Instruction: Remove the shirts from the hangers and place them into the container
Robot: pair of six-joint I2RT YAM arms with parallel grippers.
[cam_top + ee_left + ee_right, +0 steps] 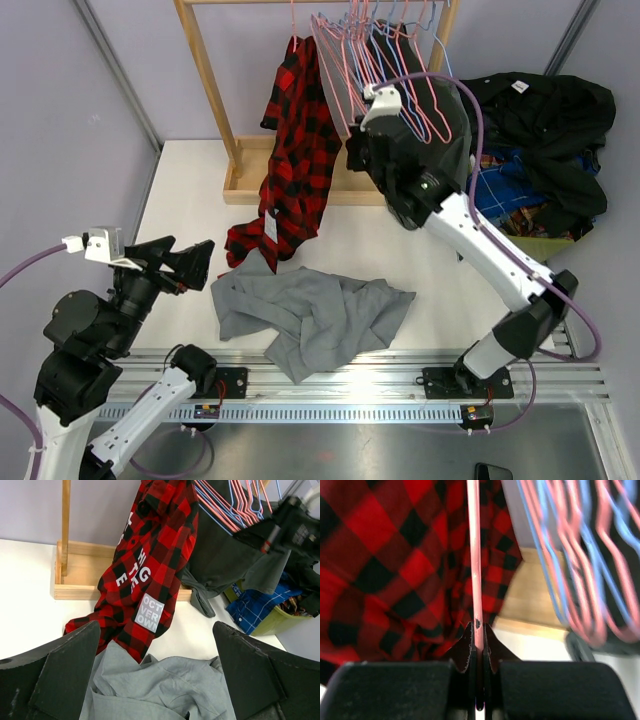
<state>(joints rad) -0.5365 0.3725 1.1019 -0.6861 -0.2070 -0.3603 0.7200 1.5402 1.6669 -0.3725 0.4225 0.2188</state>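
My right gripper shifts toward the plaid shirt (pixel 298 150) next, then opens, since the pink wire's near end is bare with the shirt hanging beside it.
A red-and-black plaid shirt (pixel 298 150) (pixel 150 565) (pixel 385 555) hangs from a pink hanger (pixel 330 85) (pixel 475 555), its hem trailing on the table. My right gripper (pixel 352 135) (pixel 479 630) is shut on another, empty pink hanger's wire. A grey shirt (pixel 310 315) (pixel 165 685) lies crumpled on the table. My left gripper (pixel 203 268) (pixel 156 630) is open just left of and above it, holding nothing. A black shirt (pixel 545 110) lies on the heap in the yellow-green container (pixel 545 245) (pixel 272 622) at the right.
Several pink and blue hangers (pixel 390 50) (pixel 580 580) crowd the wooden rack (pixel 205 70) (pixel 65 530), with a dark garment (pixel 445 125) (pixel 220 555) hanging among them. Blue checked cloth (pixel 505 185) sits in the container. The rack's base (pixel 250 185) stands on the table.
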